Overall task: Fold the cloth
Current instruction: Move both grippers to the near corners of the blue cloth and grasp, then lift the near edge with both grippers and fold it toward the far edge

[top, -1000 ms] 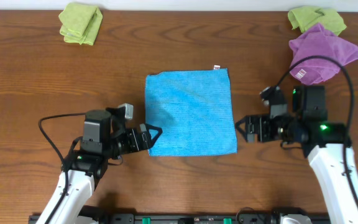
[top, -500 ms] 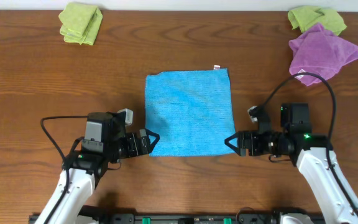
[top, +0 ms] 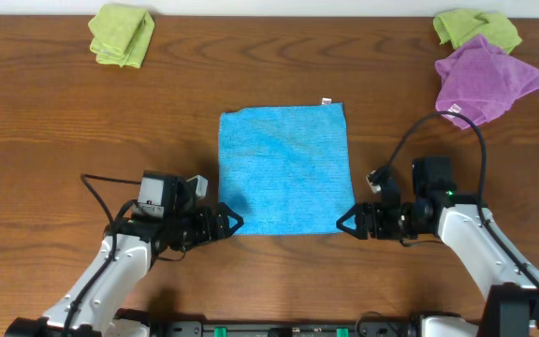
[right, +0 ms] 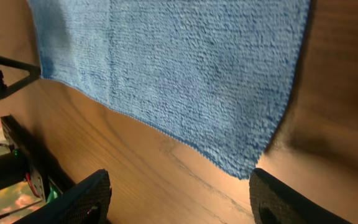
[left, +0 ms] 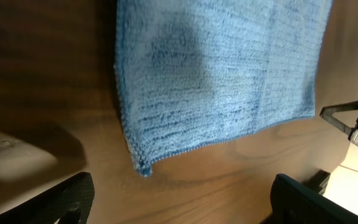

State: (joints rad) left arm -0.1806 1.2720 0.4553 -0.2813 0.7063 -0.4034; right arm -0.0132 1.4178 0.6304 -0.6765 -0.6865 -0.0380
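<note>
The sky-blue cloth's near corner [left: 142, 163] is just below my left gripper's finger gap, so I will lower and close there.
The sky-blue cloth [top: 285, 168] lies flat and spread out in the middle of the table, its white tag [top: 326, 101] at the far right corner. My left gripper [top: 230, 223] is open, low at the cloth's near left corner [left: 143, 167], with nothing between the fingers. My right gripper [top: 346, 223] is open, low at the near right corner [right: 244, 169], also empty. The cloth shows in the left wrist view [left: 222, 68] and in the right wrist view [right: 185, 68]. Each wrist view also shows the other gripper's fingertip.
A lime-green cloth [top: 122, 33] lies at the far left. Another lime-green cloth [top: 475, 26] and a purple cloth [top: 485, 77] lie bunched at the far right. The wooden table [top: 82, 122] surrounds the blue cloth.
Both grippers have moved toward the near edge and inward, from beside the cloth's sides to its two near corners. The cloth has not moved.
</note>
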